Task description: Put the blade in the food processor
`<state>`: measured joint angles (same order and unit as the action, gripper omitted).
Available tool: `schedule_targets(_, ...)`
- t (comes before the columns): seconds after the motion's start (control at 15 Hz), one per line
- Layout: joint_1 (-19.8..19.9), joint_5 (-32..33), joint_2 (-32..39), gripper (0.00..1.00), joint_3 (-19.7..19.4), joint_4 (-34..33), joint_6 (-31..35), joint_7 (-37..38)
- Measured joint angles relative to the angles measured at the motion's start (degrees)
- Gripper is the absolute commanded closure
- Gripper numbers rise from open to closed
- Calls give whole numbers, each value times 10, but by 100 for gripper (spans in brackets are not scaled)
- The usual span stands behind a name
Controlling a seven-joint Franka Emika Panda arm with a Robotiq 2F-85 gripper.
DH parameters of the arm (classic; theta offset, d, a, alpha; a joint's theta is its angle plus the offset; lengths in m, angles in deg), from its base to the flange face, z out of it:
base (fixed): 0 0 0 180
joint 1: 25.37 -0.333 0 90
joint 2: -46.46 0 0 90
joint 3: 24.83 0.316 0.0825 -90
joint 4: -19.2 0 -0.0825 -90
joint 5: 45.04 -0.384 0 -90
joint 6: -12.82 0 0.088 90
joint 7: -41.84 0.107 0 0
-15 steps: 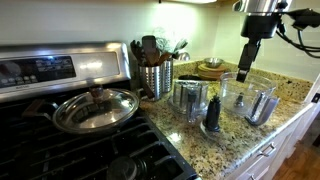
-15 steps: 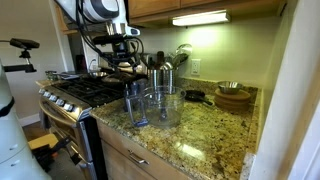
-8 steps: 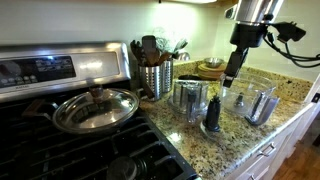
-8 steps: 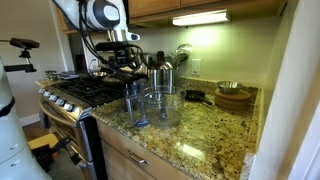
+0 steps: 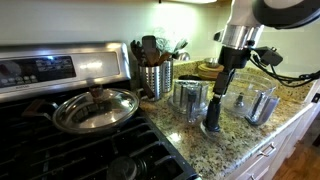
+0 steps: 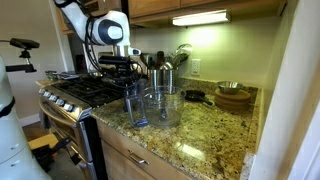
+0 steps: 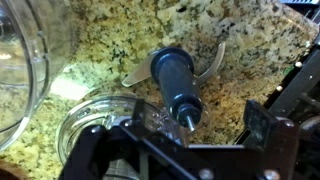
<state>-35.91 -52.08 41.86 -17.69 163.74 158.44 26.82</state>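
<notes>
My gripper will next go down around the top of the blade's dark grey stem and close, as the stem stands upright below, already lined up between my open fingers.
The blade point(image 7: 175, 78) has a dark grey shaft and two curved metal wings. It stands upright on the speckled granite counter point(image 7: 250, 40), and it also shows in an exterior view point(image 5: 212, 120). The clear food processor bowl point(image 5: 190, 98) stands just left of it, and shows in the other exterior view too point(image 6: 161, 108). My gripper point(image 7: 180, 135) point(image 5: 219, 88) is open and empty, directly above the blade's shaft with a finger on either side. In both exterior views it hangs over the blade point(image 6: 122, 72). I cannot make out the blade in the view from the counter's end.
A stove with a lidded steel pan point(image 5: 95, 108) is beside the counter. A steel utensil holder point(image 5: 155, 75) stands behind the bowl. A clear plastic processor part point(image 5: 260, 105) sits to the right of the blade. Round wooden boards point(image 6: 233, 97) are at the back.
My gripper has moved from high at the right down and leftward, until it is over the blade. Nothing on the counter has moved.
</notes>
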Motion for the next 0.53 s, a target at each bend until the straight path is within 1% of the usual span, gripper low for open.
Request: schedule_targets(0.53, 0, -4, 50, 0, 7, -18, 8, -4)
